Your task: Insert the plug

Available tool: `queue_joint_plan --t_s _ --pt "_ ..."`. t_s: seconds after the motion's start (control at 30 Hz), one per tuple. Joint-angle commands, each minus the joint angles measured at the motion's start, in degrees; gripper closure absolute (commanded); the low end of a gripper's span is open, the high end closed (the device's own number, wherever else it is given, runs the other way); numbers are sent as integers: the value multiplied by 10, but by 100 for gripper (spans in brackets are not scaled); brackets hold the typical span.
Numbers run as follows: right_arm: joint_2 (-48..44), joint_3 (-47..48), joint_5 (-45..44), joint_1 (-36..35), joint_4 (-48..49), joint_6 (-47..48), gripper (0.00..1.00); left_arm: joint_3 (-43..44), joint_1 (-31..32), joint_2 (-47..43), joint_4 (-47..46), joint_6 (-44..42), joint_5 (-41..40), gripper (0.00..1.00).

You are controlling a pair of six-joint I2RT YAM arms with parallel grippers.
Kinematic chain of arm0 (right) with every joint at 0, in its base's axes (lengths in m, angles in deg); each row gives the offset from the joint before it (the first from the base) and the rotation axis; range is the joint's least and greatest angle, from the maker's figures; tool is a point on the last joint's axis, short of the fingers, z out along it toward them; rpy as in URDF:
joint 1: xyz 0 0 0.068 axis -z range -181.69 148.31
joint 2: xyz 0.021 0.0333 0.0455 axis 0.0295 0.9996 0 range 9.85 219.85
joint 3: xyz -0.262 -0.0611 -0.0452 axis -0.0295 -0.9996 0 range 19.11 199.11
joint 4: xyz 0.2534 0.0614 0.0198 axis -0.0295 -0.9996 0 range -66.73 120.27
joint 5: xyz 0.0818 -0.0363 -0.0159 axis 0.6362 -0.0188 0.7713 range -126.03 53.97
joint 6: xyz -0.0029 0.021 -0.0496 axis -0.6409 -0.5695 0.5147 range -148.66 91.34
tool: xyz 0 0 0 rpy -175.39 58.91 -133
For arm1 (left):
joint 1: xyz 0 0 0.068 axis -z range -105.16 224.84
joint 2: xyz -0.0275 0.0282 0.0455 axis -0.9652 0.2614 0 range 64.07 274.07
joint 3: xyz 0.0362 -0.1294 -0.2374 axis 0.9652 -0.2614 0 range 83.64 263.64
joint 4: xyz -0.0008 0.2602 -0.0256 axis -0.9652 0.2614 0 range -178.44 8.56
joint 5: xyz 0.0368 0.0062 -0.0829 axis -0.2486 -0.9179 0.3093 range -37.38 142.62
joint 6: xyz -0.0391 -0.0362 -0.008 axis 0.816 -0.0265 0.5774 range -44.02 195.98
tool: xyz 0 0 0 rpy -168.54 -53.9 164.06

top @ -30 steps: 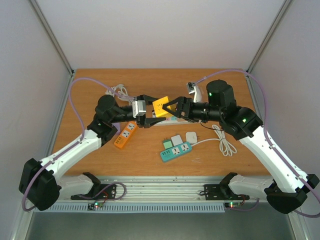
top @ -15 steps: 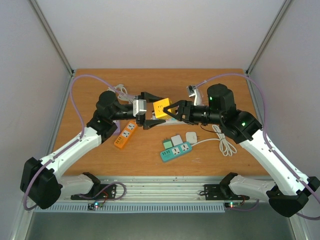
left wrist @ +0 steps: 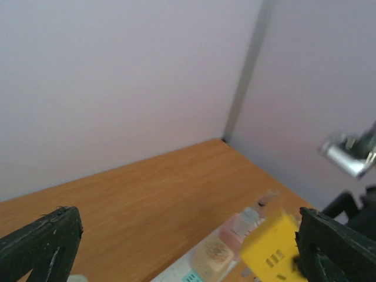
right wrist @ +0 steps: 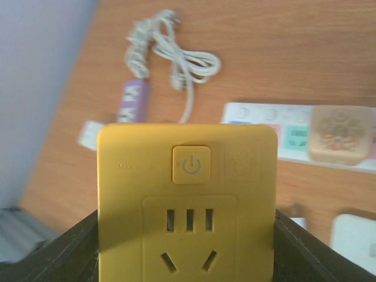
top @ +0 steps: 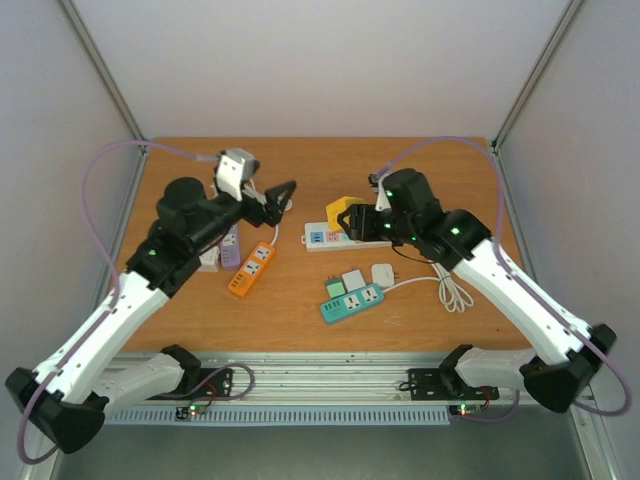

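Next, my right gripper tilts downward, lowers and releases the yellow plug (left wrist: 271,247) on the pink socket beside the blue one, because that pink socket is uncovered.
The plug is a yellow cube adapter (top: 344,207) with a power button and socket face (right wrist: 188,200). My right gripper (top: 347,220) is shut on its two sides, the black fingers (right wrist: 70,249) flanking it. It hangs high above a white power strip (top: 335,238) that carries a beige adapter (right wrist: 341,134). My left gripper (top: 280,198) is open and empty, raised to the left of the plug. In the left wrist view its gripper (left wrist: 188,218) looks toward the yellow plug (left wrist: 271,247) and the strip's beige adapter (left wrist: 214,257).
An orange strip (top: 251,270) and a purple strip (top: 230,246) lie at the left. A teal strip (top: 352,301), two small white adapters (top: 368,277) and a coiled white cable (top: 452,287) lie in front of the right arm. Another white cable (right wrist: 170,56) lies at the back left.
My left gripper let go of the yellow plug, opened wide and drew back to the left and up. The right gripper carried the plug right, over the white strip.
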Motion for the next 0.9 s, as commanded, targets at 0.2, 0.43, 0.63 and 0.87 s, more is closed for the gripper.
queue_joint_plan --t_s 0.2,0.43,0.63,0.87 --pt "163 40 -145 -34 -16 113 51 26 -6 -71 221 69 -195 1" --pt "267 71 -179 -38 1 118 50 38 -6 -91 240 75 -190 1" --pt "344 116 -199 -36 7 136 50 2 -6 -125 214 89 -192 1" --pt "391 137 -224 -35 0 124 51 -3 -6 -134 208 98 -189 1"
